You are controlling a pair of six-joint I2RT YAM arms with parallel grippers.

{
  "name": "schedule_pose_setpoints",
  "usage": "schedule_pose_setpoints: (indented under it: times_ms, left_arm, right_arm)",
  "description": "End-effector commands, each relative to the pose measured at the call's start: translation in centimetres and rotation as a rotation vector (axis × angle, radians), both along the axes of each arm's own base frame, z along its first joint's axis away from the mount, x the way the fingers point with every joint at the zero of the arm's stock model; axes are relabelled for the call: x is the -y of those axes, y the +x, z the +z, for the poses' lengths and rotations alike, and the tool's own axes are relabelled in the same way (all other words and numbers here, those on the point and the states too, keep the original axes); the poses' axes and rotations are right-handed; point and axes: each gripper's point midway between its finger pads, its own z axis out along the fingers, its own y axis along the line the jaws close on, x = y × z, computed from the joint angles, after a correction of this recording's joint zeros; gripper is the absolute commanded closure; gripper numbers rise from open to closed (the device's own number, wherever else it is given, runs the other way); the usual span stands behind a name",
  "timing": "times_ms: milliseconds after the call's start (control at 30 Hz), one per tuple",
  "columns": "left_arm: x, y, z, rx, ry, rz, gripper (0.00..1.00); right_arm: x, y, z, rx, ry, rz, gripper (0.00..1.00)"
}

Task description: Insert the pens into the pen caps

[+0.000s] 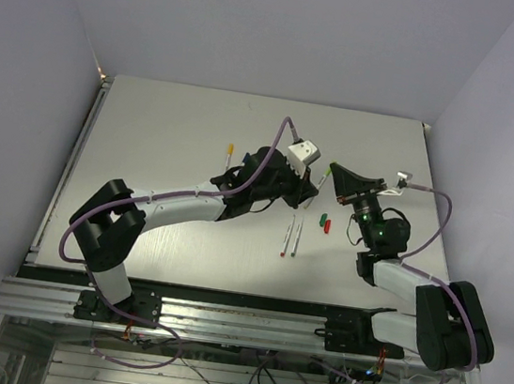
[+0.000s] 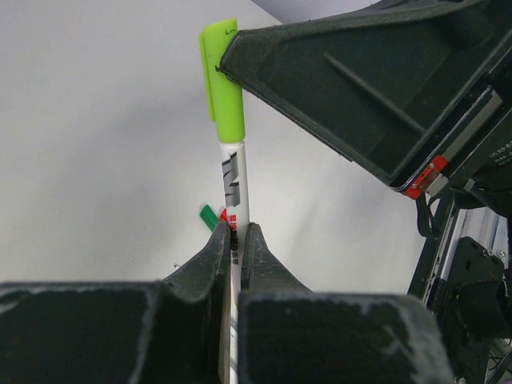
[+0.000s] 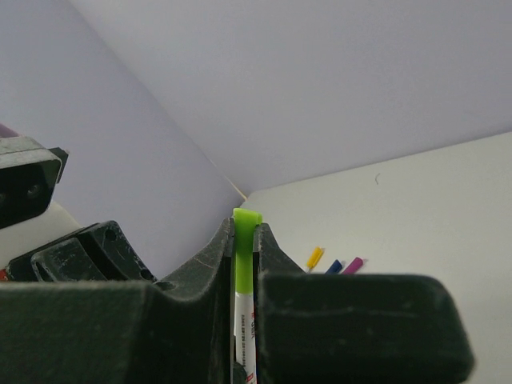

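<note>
I should next move my left gripper to the left in the top view and down beside the magenta end and let go of the white pen, because the pen has its cap on.
Above the table's middle, a white pen [image 2: 233,188] wears a lime-green pen cap [image 2: 222,88]. My left gripper [image 2: 233,230] is shut on the pen's barrel. My right gripper [image 3: 243,226] is shut on that cap [image 3: 243,248], whose tip pokes out past its fingertips. From above, the left gripper [image 1: 315,188] and right gripper [image 1: 335,169] meet nose to nose with the pen [image 1: 324,177] between them. Two uncapped pens [image 1: 292,237] lie side by side in front. A red cap [image 1: 319,221] and a dark green cap [image 1: 326,226] lie beside them.
A pen with a yellow end [image 1: 228,155] lies behind the left arm. The right wrist view shows yellow [image 3: 314,258], blue [image 3: 334,266] and magenta [image 3: 352,265] ends in a row on the table. White walls enclose the table [image 1: 170,133] on three sides.
</note>
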Motion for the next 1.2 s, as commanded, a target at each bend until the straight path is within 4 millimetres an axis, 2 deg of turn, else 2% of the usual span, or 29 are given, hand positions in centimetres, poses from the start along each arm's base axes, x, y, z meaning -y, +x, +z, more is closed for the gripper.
schedule_pose_setpoints:
  times_ms: [0, 133, 400, 600, 800, 1000, 1167]
  left_arm:
    - [0.3, 1.0, 9.0, 0.18, -0.183, 0.031, 0.93]
    - [-0.3, 1.3, 10.1, 0.203, -0.202, 0.053, 0.93]
    - [-1.9, 2.0, 13.6, 0.278, -0.276, 0.112, 0.93]
    - [-2.1, 2.0, 15.4, 0.31, -0.318, 0.117, 0.93]
    - [-2.5, 2.2, 16.6, 0.341, -0.339, 0.14, 0.93]
    - [-3.8, 2.9, 18.0, 0.383, -0.355, 0.197, 0.93]
    - [-4.4, 3.1, 18.4, 0.39, -0.368, 0.21, 0.93]
  right_arm:
    - [-2.1, -0.4, -3.8, -0.114, -0.123, 0.106, 1.0]
    - [-2.4, -0.1, -4.8, -0.151, -0.19, 0.109, 1.0]
    - [-2.9, -0.2, -6.9, -0.215, -0.257, 0.129, 1.0]
    - [-4.0, -0.4, -8.4, -0.259, -0.298, 0.163, 1.0]
    - [-5.2, -0.7, -9.8, -0.294, -0.346, 0.213, 1.0]
    - [-6.1, -1.4, -11.2, -0.33, -0.364, 0.259, 1.0]
    - [-6.8, -1.7, -11.8, -0.345, -0.365, 0.287, 1.0]
